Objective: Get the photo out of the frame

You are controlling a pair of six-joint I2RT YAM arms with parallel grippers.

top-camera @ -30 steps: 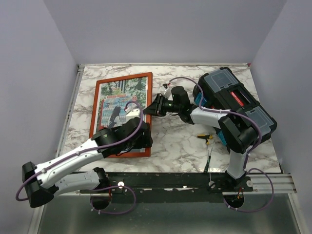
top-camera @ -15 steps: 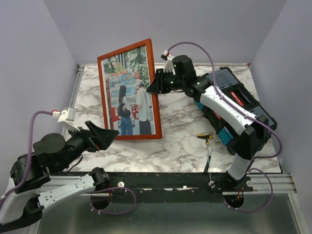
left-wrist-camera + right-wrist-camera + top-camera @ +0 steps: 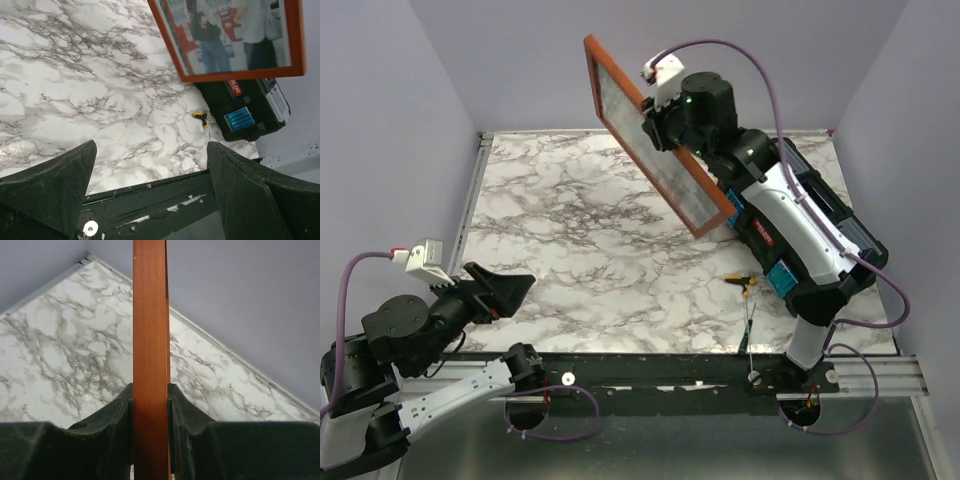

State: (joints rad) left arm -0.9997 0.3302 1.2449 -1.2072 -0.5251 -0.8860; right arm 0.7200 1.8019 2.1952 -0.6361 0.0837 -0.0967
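Note:
I should next move my right gripper down and back toward the black bar and turn the frame photo-side down onto the marble [image 3: 636, 268], because that part of the marble is bare.
My right gripper [image 3: 658, 120] is shut on the edge of the orange-red frame [image 3: 642, 135] and holds it high above the back of the table, tilted, clear of the marble top. In the right wrist view the frame's edge [image 3: 150, 315] is clamped between both fingers [image 3: 110, 420]. The left wrist view shows the frame's front [image 3: 296, 35] with the photo [image 3: 230, 30] of two people behind the glass. My left gripper [image 3: 505, 292] is open and empty at the near left, far from the frame; its fingers [image 3: 55, 185] are spread wide over the table's front edge.
A black toolbox [image 3: 820, 230] lies along the right side under the right arm; it also shows in the left wrist view [image 3: 250, 110]. A small yellow-handled tool [image 3: 740, 282] lies on the marble table [image 3: 570, 230] beside it. A black rail runs along the front edge [image 3: 150, 195].
The right gripper has raised the frame from lying on the table to high in the air and turned it. The left arm has pulled back to the near left, open.

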